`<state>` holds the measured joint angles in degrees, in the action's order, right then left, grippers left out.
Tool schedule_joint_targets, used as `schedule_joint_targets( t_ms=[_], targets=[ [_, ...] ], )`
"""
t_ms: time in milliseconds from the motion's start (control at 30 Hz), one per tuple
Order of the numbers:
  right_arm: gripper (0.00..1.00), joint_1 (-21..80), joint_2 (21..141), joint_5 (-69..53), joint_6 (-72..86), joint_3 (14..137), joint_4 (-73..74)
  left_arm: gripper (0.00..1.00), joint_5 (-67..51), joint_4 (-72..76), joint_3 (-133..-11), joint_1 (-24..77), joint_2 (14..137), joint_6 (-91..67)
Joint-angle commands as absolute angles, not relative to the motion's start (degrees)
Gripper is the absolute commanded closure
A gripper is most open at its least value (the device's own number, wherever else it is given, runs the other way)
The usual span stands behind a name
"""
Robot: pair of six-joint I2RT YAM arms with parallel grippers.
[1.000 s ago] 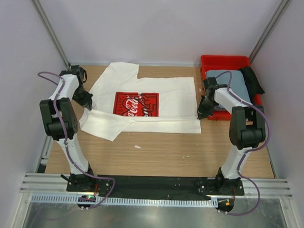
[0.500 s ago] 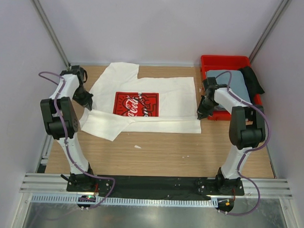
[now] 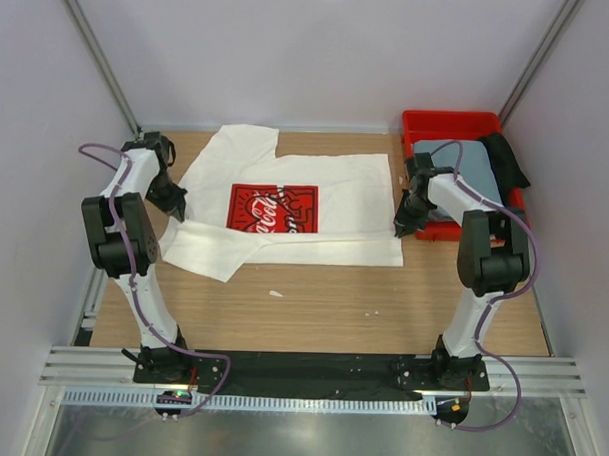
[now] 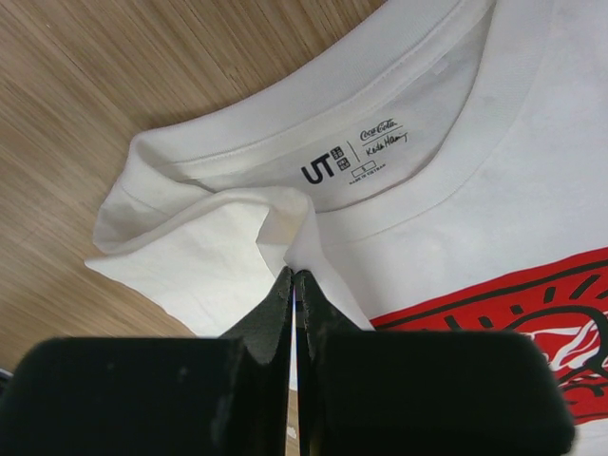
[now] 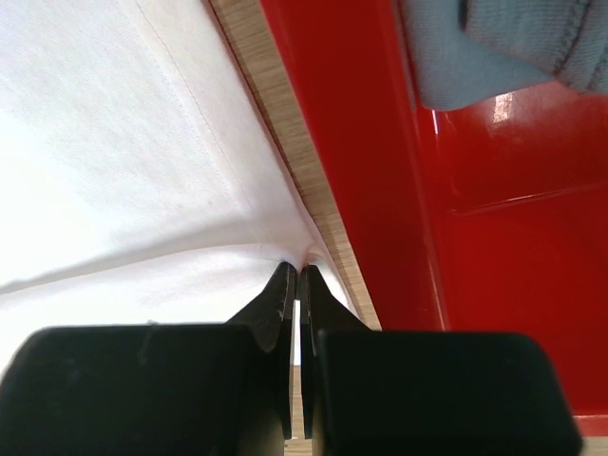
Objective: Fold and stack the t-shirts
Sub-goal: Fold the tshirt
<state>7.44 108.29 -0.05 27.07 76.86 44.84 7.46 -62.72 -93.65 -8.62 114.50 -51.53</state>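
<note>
My right gripper is low at the shirt's edge by the red bin (image 5: 306,256). It will stay low there next and open its fingers to release it, because the near piece of the shirt's cloth is folded over.
The large white t-shirt (image 3: 336,189) lies spread across the wooden table, its red Coca-Cola print (image 3: 273,208) facing up and its near edge folded over. My left gripper (image 3: 177,216) is shut on a bunched fold of white cloth beside the collar (image 4: 356,157); in the left wrist view the left gripper (image 4: 294,275) has its tips pinching that fold. My right gripper (image 3: 400,229) is shut on the shirt's right edge, and in the right wrist view the right gripper (image 5: 298,270) has cloth puckered at its tips. The grey-blue t-shirt (image 3: 482,164) lies in the bin.
A red plastic bin (image 3: 450,119) stands at the back right, its wall (image 5: 380,142) right beside my right gripper. A black cloth (image 3: 507,160) hangs over its far side. A small white scrap (image 3: 274,293) lies on the bare wood nearer the arm bases.
Hardly anything differs: both grippers stay shut on the white shirt in the same places, and the arms shift only very slightly.
</note>
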Motion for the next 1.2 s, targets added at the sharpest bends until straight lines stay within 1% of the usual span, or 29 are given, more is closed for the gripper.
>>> schedule_joint_targets(
  t_ms=[0,367,733,833,867,900,933,967,1000,1033,1067,1133,1167],
  targets=[
    [0.96,6.94,108.98,4.04,26.37,78.84,44.65,1.00,8.70,-61.96,-95.80,-8.53,114.87,-50.36],
    [0.96,6.94,111.27,6.94,25.93,81.12,44.21,1.00,9.40,-62.05,-96.15,-8.61,115.40,-50.36],
    [0.96,7.03,113.11,7.38,25.84,82.88,44.65,1.00,9.58,-62.67,-97.38,-8.70,116.81,-50.19],
    [0.88,7.03,113.38,7.21,25.66,84.02,45.17,0.99,10.28,-63.10,-97.73,-8.79,116.54,-50.01],
    [0.84,7.03,113.47,6.95,25.58,84.72,45.61,0.96,10.54,-63.19,-97.91,-8.79,116.19,-50.01],
    [0.77,7.03,113.38,6.33,25.49,85.51,46.22,0.92,10.98,-63.45,-98.00,-8.70,115.76,-49.84],
    [0.73,7.03,113.12,6.07,25.31,86.21,47.10,0.81,12.29,-64.15,-98.17,-8.70,114.19,-49.66],
    [0.64,7.29,112.07,5.98,25.23,87.61,47.89,0.77,12.83,-64.33,-97.83,-8.70,112.95,-49.66],
    [0.60,7.56,111.19,6.06,25.05,88.24,48.42,0.73,13.35,-64.34,-97.39,-8.79,111.63,-49.05],
    [0.56,7.91,110.31,6.06,24.70,88.59,49.73,0.65,13.97,-64.16,-96.60,-8.70,108.58,-48.87],
    [0.49,8.08,108.30,6.06,24.52,88.68,50.36,0.61,14.06,-63.99,-94.59,-8.70,107.07,-48.61],
    [0.45,8.87,106.53,5.28,23.74,87.46,51.41,0.55,13.45,-63.46,-91.68,-8.61,102.16,-47.64],
    [0.43,9.22,105.57,4.66,23.56,86.84,51.68,0.55,13.01,-63.20,-90.28,-8.61,100.30,-47.20]
  ],
)
